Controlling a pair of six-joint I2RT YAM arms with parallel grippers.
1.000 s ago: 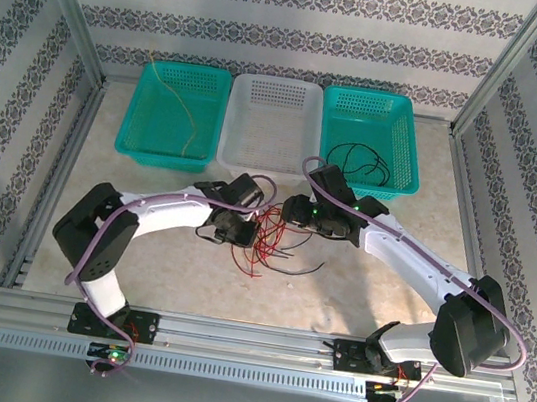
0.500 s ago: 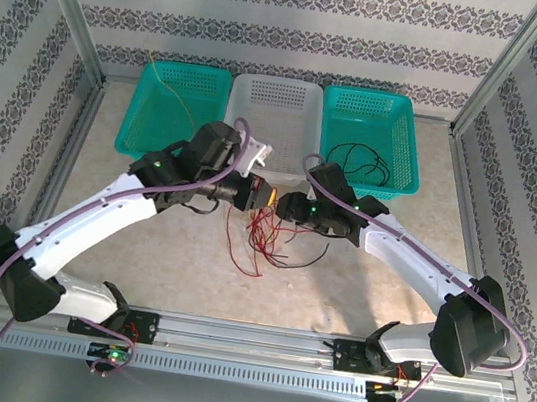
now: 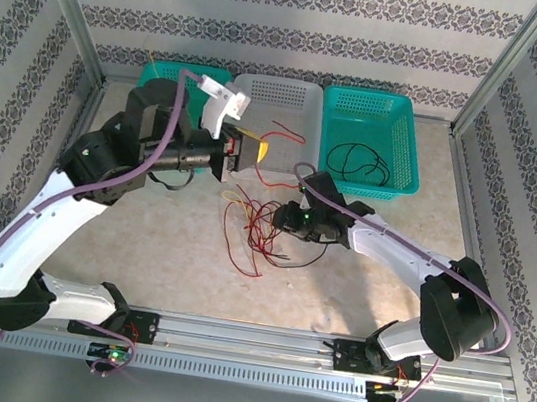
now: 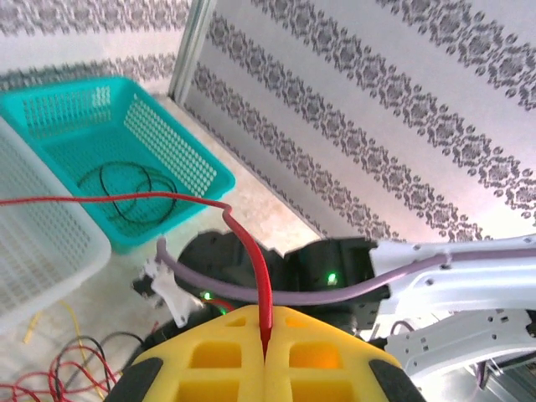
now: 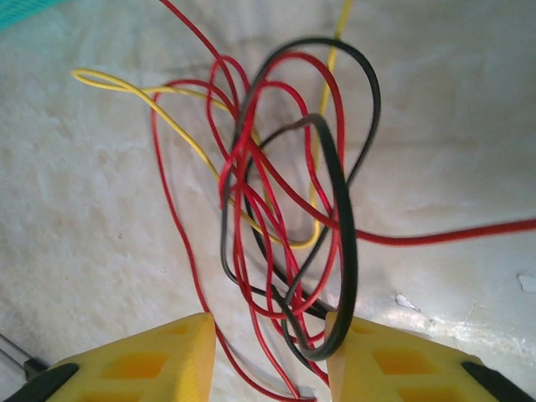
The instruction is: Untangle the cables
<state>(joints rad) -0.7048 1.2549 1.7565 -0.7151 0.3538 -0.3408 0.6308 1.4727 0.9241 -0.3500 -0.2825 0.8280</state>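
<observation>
My left gripper carries the cable there next, away from my base, and releases it.
A tangle of red, black and yellow cables (image 3: 259, 230) lies on the table in front of the baskets. My left gripper (image 3: 254, 150) is raised near the white basket (image 3: 283, 168) and shut on one red cable (image 4: 251, 251). That cable rises from between the yellow fingers (image 4: 327, 352) and trails over the white basket. My right gripper (image 3: 283, 218) is low at the tangle's right side. In the right wrist view this gripper (image 5: 270, 356) is open, with red and black loops (image 5: 276, 193) between the fingers. A black loop leans on the right finger (image 5: 394, 368).
A teal basket (image 3: 392, 184) at the back right holds a coiled black cable (image 3: 355, 161). Another teal basket (image 3: 158, 73) stands at the back left, partly behind my left arm. Patterned walls and metal posts close in the table.
My left arm rose and swung back toward the baskets, drawing the red cable up out of the tangle. The rest of the tangle stayed on the table. My right gripper shifted slightly left and nearer.
</observation>
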